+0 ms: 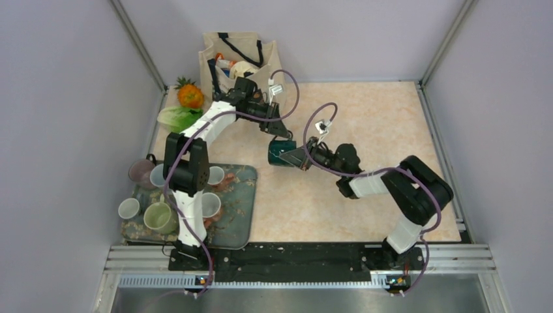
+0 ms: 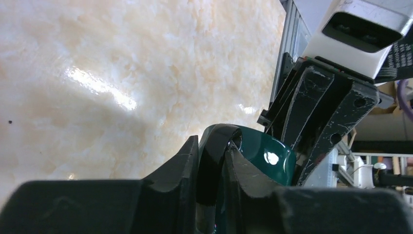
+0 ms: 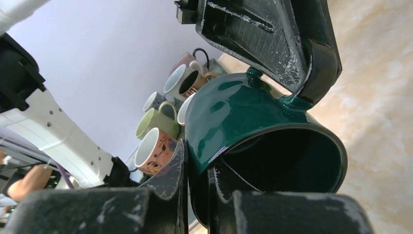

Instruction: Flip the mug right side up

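The robot should next tilt its right gripper downward, move it to the left in the top view and lower it to release, because the tray's bare side (image 1: pixel 237 199) is there below.
A dark green mug (image 1: pixel 280 154) is held on its side in the air above the table's middle, mouth toward the right arm. My left gripper (image 1: pixel 281 136) reaches down from the back and is shut on the mug's handle; the left wrist view shows its fingers (image 2: pixel 187 165) pinching the handle, with the mug body (image 2: pixel 265 156) beyond. My right gripper (image 1: pixel 300 158) is shut on the mug's rim wall. In the right wrist view one finger (image 3: pixel 178 165) is outside the mug (image 3: pixel 229 112) and the other is inside its mouth. The left gripper (image 3: pixel 311 83) shows there on the handle.
A tray (image 1: pixel 238 215) with several mugs stands at the front left; those mugs also show in the right wrist view (image 3: pixel 156 146). A tan bag (image 1: pixel 215 59), an orange fruit (image 1: pixel 190 95) and a lettuce (image 1: pixel 177 117) sit at the back left.
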{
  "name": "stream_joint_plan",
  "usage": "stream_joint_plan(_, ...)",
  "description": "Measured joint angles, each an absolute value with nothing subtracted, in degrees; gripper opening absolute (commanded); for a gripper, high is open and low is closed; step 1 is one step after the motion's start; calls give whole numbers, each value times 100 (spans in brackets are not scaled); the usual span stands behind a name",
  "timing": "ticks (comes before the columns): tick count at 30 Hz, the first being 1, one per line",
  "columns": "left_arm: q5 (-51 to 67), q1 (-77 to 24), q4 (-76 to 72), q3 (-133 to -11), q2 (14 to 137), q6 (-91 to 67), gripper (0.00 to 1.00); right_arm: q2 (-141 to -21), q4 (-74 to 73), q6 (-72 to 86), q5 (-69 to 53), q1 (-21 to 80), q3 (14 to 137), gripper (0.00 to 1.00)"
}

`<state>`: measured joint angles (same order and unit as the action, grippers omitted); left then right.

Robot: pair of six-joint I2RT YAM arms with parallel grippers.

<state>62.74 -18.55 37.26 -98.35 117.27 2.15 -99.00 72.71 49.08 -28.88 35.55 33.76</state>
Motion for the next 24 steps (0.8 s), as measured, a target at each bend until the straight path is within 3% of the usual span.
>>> stream_joint_plan(7, 5592, -1811, 4202, -9843, 11638, 301, 58, -9002, 4925, 3221, -2117, 3780, 3511, 0)
stream_joint_plan(15, 4587, -1588, 4722, -9848, 11251, 456, 69, -8444, 2025, 1081, -1074, 4265, 4320, 0)
stream_joint_plan(24, 3420, -615, 5131, -9900, 10121, 642, 70, -8941, -1334, -1717, -1140, 5520, 6744, 0)
